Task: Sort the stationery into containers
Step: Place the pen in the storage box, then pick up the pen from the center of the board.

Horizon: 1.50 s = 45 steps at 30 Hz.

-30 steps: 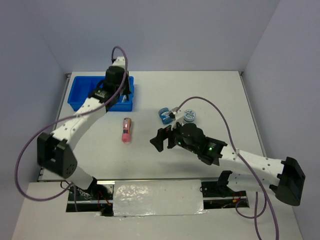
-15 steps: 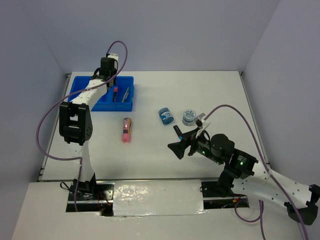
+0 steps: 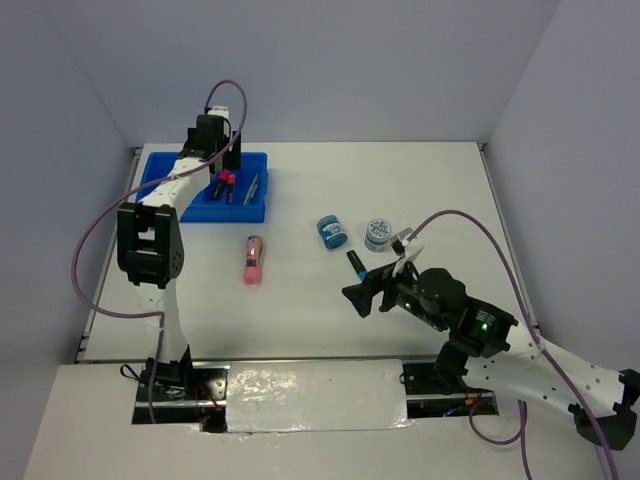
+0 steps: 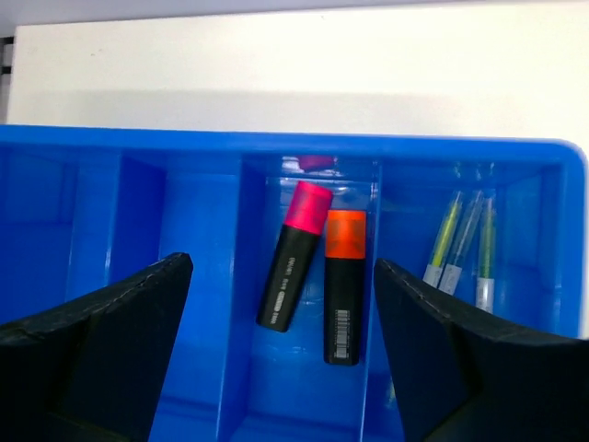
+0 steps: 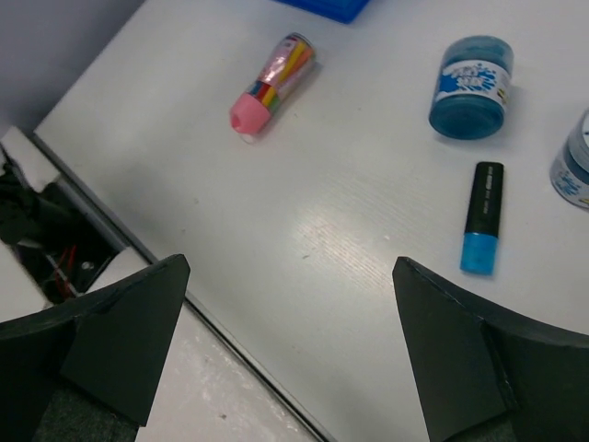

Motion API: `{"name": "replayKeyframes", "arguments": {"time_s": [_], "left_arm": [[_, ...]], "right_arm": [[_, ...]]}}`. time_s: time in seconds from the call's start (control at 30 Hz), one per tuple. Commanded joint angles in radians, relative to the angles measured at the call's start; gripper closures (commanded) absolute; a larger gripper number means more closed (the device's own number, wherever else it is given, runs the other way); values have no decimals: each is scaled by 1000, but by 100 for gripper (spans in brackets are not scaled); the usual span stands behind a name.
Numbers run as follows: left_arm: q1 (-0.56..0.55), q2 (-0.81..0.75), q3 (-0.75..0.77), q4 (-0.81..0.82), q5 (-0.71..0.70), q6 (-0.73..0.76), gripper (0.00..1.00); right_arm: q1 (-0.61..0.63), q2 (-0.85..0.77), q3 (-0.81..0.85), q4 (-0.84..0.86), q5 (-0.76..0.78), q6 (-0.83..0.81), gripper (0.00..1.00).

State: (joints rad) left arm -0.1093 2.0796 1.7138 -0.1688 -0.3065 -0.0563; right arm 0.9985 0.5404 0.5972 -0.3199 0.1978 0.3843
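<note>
Next, the right gripper lowers outward onto the blue end of the marker (image 3: 361, 273), since the marker still lies on the tabletop while other markers lie in the tray.
The bright blue tray (image 3: 150, 195) stands at the table's back left. My left gripper (image 3: 222, 162) hangs open just above it with nothing between its jaws. In the left wrist view, below that gripper (image 4: 281, 267), a pink-ended marker (image 4: 293, 258) and an orange-ended marker (image 4: 343, 285) lie in one compartment of the tray (image 4: 276, 145), and thin pens (image 4: 460, 249) lie in the compartment to the right. My right gripper (image 3: 365, 287) is open and empty over the table (image 3: 440, 200). A blue-ended marker (image 5: 483, 216), a pink tube (image 5: 271, 83) and two blue jars (image 5: 471, 87) (image 5: 575, 166) lie on the table.
The pink tube (image 3: 253, 260) lies mid-table, left of the jars (image 3: 331, 232) (image 3: 378, 234) and the blue-ended marker (image 3: 354, 262). The table's near edge, with cables below it (image 5: 46, 239), runs under my right gripper (image 5: 290, 265). Grey walls close in the table.
My left gripper has opened, and the pink-ended marker now lies in the tray beside the orange-ended one. Earlier the right arm drew back toward the near edge; since then it has barely moved.
</note>
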Motion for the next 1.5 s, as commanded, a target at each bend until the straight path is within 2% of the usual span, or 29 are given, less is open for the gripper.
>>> {"name": "replayKeyframes", "arguments": {"time_s": [0.0,0.1,0.13,0.2,0.27,0.3,0.33,0.37,0.4,0.53,0.7,0.8,1.07,1.17,1.37,1.43,1.47], "left_arm": [[13,-124,95,-33,20,-92,7],[13,-182,219,-211,23,-219,6],[13,-232,236,-292,38,-247,6],[13,-315,186,-319,136,-305,5],[13,-485,8,-281,255,-344,1],[10,-612,-67,-258,288,-374,1],[8,-674,-198,-232,299,-393,1],[5,-731,-259,-219,323,-407,1],[0,-841,-370,-207,343,-404,1],[-4,-1064,-591,-218,400,-366,1],[-3,-1234,-772,-244,389,-271,0],[-1,-1274,-880,-232,403,-258,1],[0,-1277,-884,-239,435,-249,1],[3,-1280,-887,-239,431,-244,1],[5,-1279,-890,-236,441,-247,1],[5,-1280,-893,-229,457,-258,1],[5,-1282,-899,-221,490,-264,1]], "right_arm": [[-4,71,38,-31,109,-18,0],[-46,197,52,-82,185,-19,0],[-111,270,59,-88,172,-21,1],[-202,340,64,-78,91,-30,8],[-276,424,64,-48,-4,-45,18],[-288,476,70,-27,-23,-57,21],[-297,502,78,-18,-32,-68,24],[-316,532,85,-5,-40,-79,28],[-322,593,107,-2,-40,-94,30],[-354,754,156,16,-75,-134,41],[-377,891,205,45,-109,-151,44],[-380,918,222,53,-71,-131,44],[-390,1079,288,30,-89,-134,43],[-390,1116,288,39,-95,-127,49],[-386,1061,224,73,-107,-76,78],[-385,1005,172,97,-109,-47,79],[-379,927,152,105,-113,-35,79]]}}
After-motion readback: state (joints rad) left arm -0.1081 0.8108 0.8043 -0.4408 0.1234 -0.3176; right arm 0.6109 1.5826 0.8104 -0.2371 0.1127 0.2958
